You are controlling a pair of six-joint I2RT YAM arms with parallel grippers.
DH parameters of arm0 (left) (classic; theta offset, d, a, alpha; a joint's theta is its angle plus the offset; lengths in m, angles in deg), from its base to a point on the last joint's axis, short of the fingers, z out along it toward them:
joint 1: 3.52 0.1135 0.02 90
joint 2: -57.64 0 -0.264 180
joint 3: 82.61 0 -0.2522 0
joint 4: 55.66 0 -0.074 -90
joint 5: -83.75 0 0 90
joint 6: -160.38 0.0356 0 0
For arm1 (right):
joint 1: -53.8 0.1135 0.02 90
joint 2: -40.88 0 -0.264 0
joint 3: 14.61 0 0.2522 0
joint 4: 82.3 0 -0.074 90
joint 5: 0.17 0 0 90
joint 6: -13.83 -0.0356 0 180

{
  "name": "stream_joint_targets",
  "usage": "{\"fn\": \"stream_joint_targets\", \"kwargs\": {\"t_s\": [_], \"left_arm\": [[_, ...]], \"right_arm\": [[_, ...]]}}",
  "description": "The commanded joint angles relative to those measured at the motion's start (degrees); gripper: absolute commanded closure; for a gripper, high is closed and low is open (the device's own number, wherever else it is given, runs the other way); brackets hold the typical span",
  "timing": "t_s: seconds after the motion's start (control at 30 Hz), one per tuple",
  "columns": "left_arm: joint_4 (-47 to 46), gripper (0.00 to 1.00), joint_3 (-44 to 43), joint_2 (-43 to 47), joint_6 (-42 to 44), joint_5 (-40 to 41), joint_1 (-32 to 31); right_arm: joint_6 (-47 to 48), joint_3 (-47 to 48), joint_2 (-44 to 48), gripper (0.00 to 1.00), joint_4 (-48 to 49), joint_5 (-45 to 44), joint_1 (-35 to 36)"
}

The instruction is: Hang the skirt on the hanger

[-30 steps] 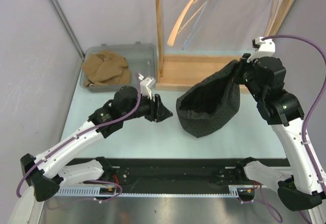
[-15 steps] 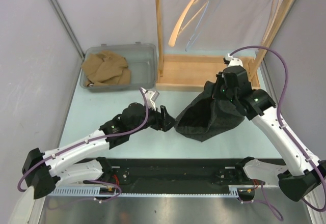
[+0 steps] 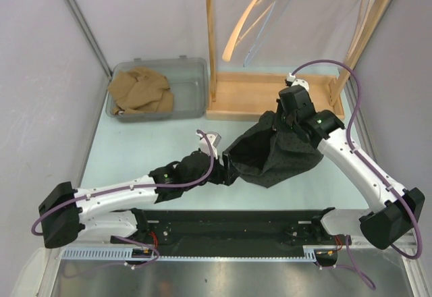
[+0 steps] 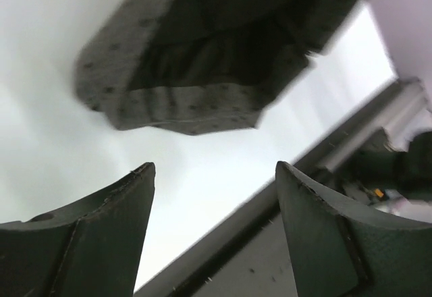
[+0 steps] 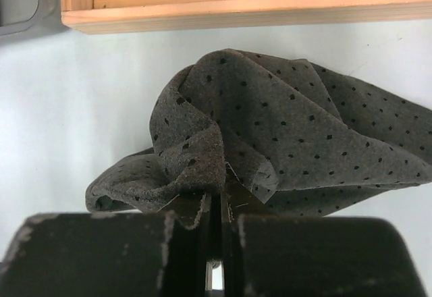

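Observation:
The left gripper turns and lowers onto the corner of the skirt's open waist next, as that end of the skirt lies unheld across from the right gripper.
The skirt (image 3: 273,152), dark grey with black dots, hangs bunched over the table with its lower part resting on it. My right gripper (image 3: 281,123) is shut on its upper edge; in the right wrist view the fabric (image 5: 304,128) bulges out from the pinched jaws (image 5: 217,199). Reaching low across the table, my left gripper (image 3: 226,169) stands open right at the skirt's left hem. Its wrist view shows the skirt's open waist (image 4: 202,61) ahead of the empty fingers (image 4: 214,175). The hanger (image 3: 260,20) hangs from the wooden rack at the back.
A grey bin (image 3: 192,74) at the back left holds a tan cloth (image 3: 140,91). The rack's wooden base (image 3: 256,98) and upright post (image 3: 210,34) stand just behind the skirt. A black rail (image 3: 236,226) runs along the table's near edge.
My right arm has brought the skirt down and to the left, toward the front. My left arm has stretched right to the skirt's hem and its jaws have opened wider.

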Motion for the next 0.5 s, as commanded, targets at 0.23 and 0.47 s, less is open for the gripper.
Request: {"fn": "stream_joint_targets", "kwargs": {"t_s": [0.23,0.47], "left_arm": [[-2.94,0.29,0.43,-11.1,-7.91,14.1,-0.54],[-4.72,0.43,-4.14,-16.82,-1.59,16.48,-0.45]], "right_arm": [[-0.57,1.7,1.12,1.0,2.24,3.7,-2.48],[-1.01,1.26,1.12,1.0,1.89,6.34,-2.84]]}}
